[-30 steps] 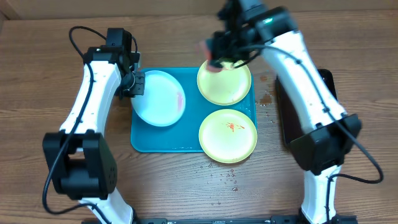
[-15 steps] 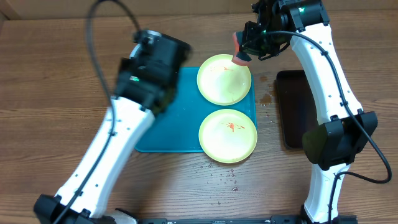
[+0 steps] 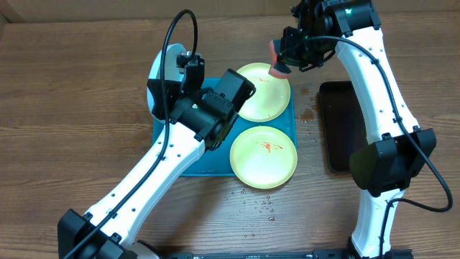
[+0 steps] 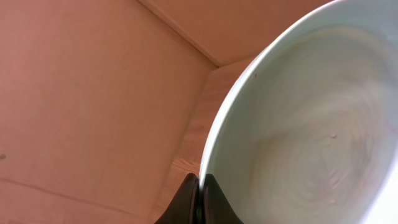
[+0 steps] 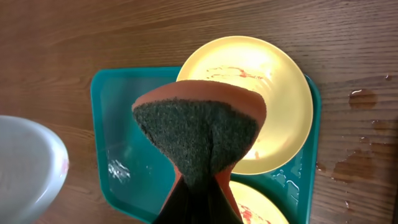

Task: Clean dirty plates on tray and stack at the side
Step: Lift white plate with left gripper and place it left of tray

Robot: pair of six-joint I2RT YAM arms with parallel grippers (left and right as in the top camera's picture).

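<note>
I will next move my left gripper to the left in the overhead view, make the plate level and lower it onto the tabletop next to the tray (image 3: 111,119), where the wood is clear.
My left gripper (image 3: 184,66) is shut on the rim of the pale blue-white plate (image 3: 159,72) and holds it tilted in the air over the far left corner of the turquoise tray (image 3: 188,167). In the left wrist view the black fingers (image 4: 200,198) pinch the plate's edge (image 4: 298,137). Two yellow-green plates lie on the tray's right side, the far one (image 3: 264,97) and the near one (image 3: 263,157), which has a red smear. My right gripper (image 3: 282,63) is shut on an orange sponge (image 5: 199,130) with a dark scouring face, held above the far plate (image 5: 267,81).
A narrow black tray (image 3: 338,126) lies on the wooden table to the right of the turquoise tray. Water drops and wet marks spot the table in front of the tray (image 3: 260,203) and at its right edge (image 3: 309,114).
The pale plate has left the tray's left side, lifted by my left gripper. My right gripper with the sponge has moved to the right.
</note>
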